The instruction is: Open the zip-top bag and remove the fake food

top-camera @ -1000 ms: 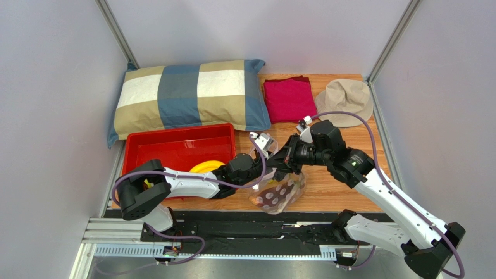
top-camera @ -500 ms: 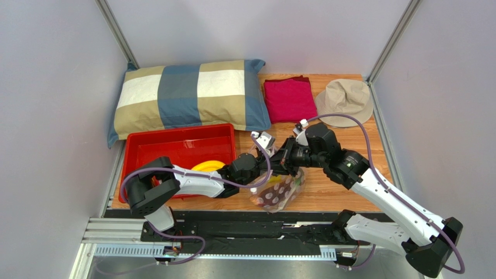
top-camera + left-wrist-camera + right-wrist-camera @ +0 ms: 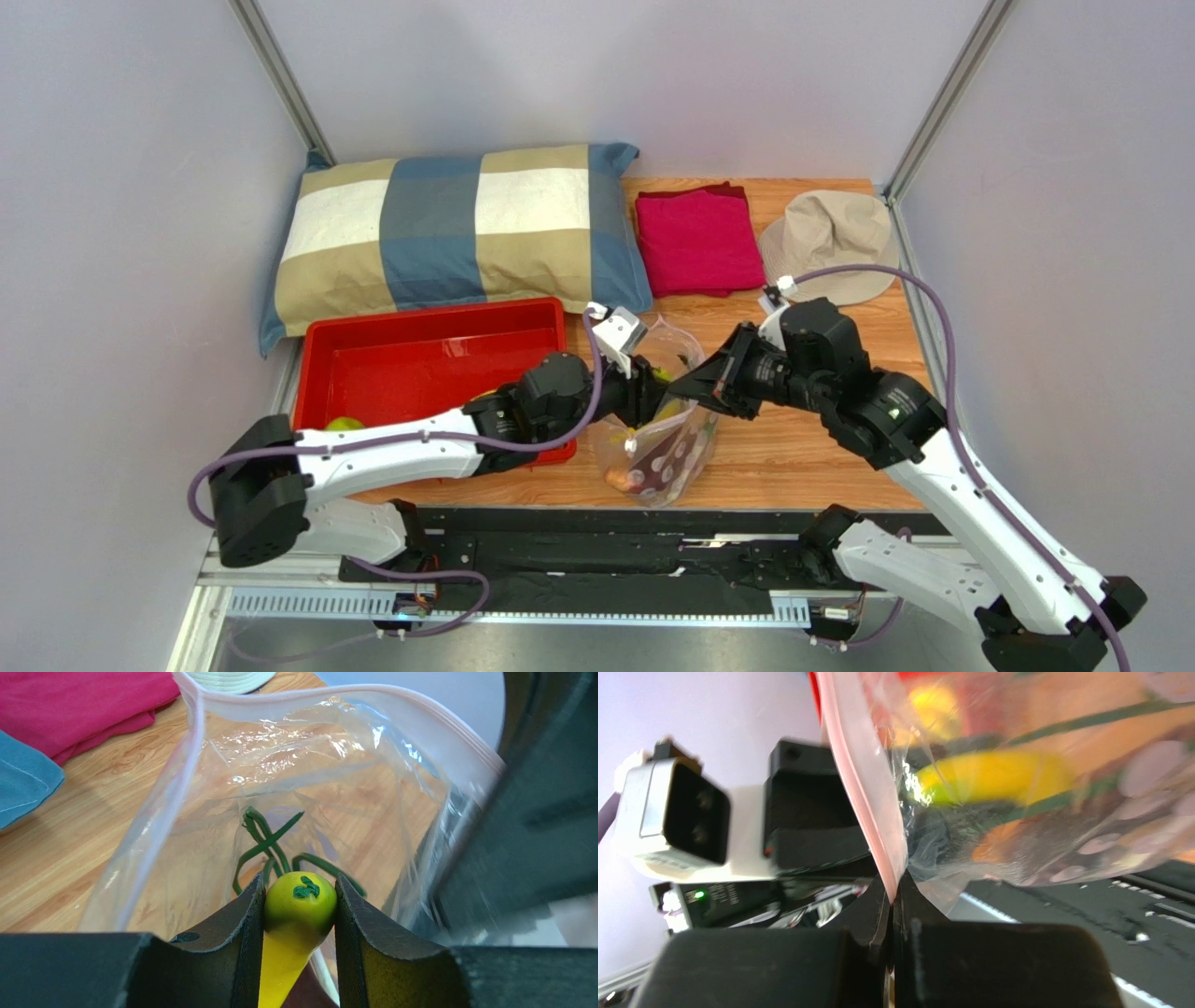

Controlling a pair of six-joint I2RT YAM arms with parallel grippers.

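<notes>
My left gripper is at the bag [image 3: 662, 445]. It should next lift away from there, cross over the red tray's bare bottom to the left in the top view, go down and let go.
The zip-top bag [image 3: 662, 445] stands on the wooden table with its mouth held open. My right gripper [image 3: 700, 381] is shut on its pink zip strip [image 3: 868, 791], pinched between the jaws [image 3: 892, 889]. My left gripper [image 3: 648, 381] is at the bag's mouth, shut on a yellow banana with a green tip [image 3: 300, 908]. Dark green bits [image 3: 263, 836] lie inside the bag below it. An orange piece [image 3: 617, 478] shows at the bag's bottom. The banana also shows through the plastic in the right wrist view [image 3: 990, 777]. A round green fruit [image 3: 344, 423] lies in the red tray.
A red tray [image 3: 421, 350] sits left of the bag, partly under my left arm. A checked pillow [image 3: 449, 231] lies behind it. A folded magenta cloth [image 3: 697, 238] and a beige hat [image 3: 835, 238] lie at the back right.
My right gripper has moved right, pulling the bag's mouth wider. My left arm has swung away from the tray's near left corner, uncovering a green fruit there and hiding the yellow piece.
</notes>
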